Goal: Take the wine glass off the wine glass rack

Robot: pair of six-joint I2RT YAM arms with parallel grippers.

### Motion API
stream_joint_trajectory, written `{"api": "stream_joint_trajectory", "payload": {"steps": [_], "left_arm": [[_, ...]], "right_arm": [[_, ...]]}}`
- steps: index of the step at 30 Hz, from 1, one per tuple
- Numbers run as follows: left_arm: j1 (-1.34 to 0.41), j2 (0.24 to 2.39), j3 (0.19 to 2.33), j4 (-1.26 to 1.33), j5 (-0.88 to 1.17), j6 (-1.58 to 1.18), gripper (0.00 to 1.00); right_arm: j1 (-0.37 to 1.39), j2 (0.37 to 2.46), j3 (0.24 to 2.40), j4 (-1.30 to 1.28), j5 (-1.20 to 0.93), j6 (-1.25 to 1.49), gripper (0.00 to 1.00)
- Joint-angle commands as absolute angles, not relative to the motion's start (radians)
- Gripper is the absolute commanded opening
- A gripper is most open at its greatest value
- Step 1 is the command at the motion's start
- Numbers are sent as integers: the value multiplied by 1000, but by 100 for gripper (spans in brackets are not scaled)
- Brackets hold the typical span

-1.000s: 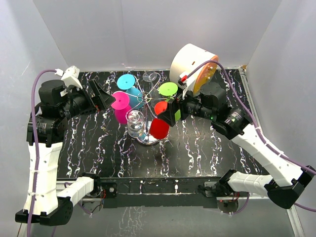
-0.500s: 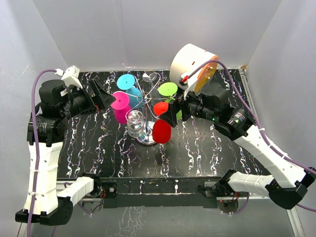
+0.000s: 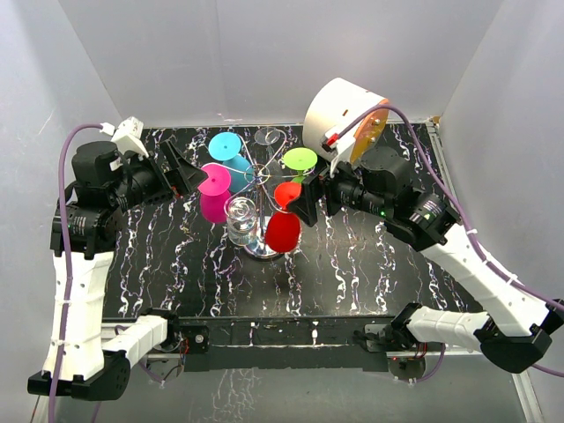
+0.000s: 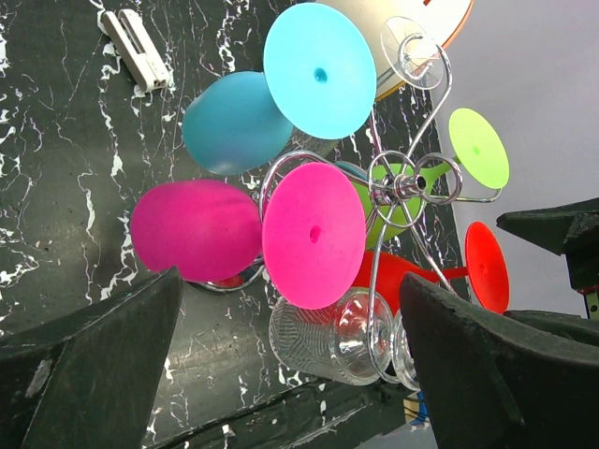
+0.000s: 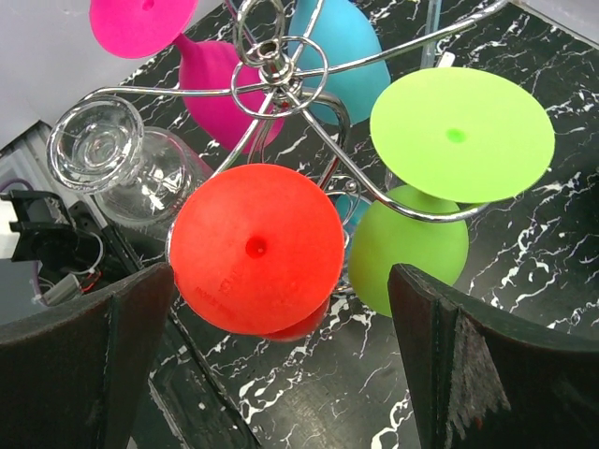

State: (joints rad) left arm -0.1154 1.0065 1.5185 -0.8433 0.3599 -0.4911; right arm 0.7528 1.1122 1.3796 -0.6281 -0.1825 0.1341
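My right gripper will swing out and turn onto the rim of the green glass's foot by the drum (image 3: pixel 311 154) (image 5: pixel 536 161), clear of the wire, as the green foot is outward of it.
The silver wire wine glass rack (image 3: pixel 258 176) stands mid-table on a shiny round base. Upside-down glasses hang from its arms: pink (image 3: pixel 214 189), cyan (image 3: pixel 227 150), green (image 3: pixel 300 159), red (image 3: pixel 284 227) and a clear wine glass (image 3: pixel 242 218). My left gripper (image 3: pixel 185 172) is open just left of the pink glass. In the left wrist view the gripper (image 4: pixel 290 281) frames the pink foot (image 4: pixel 314 234) and the clear glass (image 4: pixel 328 337). My right gripper (image 3: pixel 304 201) is open beside the red glass. Its wrist view has the gripper (image 5: pixel 281 271) around the red foot (image 5: pixel 255 248), not touching it.
A white drum with an orange face (image 3: pixel 344 119) stands at the back right, behind the right arm. A small white clip (image 4: pixel 136 47) lies on the black marbled table (image 3: pixel 370 264). White walls close the back and both sides.
The red glass swayed on its arm, tilting toward the front and then settling back. The right arm shifted slightly. The left arm has hardly moved. Both grippers stayed open.
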Motion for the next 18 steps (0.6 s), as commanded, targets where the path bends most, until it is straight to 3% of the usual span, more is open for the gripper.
{"api": "stream_joint_trajectory", "payload": {"steps": [1,12,18], "left_arm": [[-121,1001,1520,-825,388,-495,99],[-121,1006,1521,-823,393,-494,99],[-121,1004,1528,-832,392,-491,99]], "right_arm": [[760,1060,1374,-560,-111,181,98],[759,1032,1352,-536,346,472,98],[737,1100,1417,-497,406,575,97]]}}
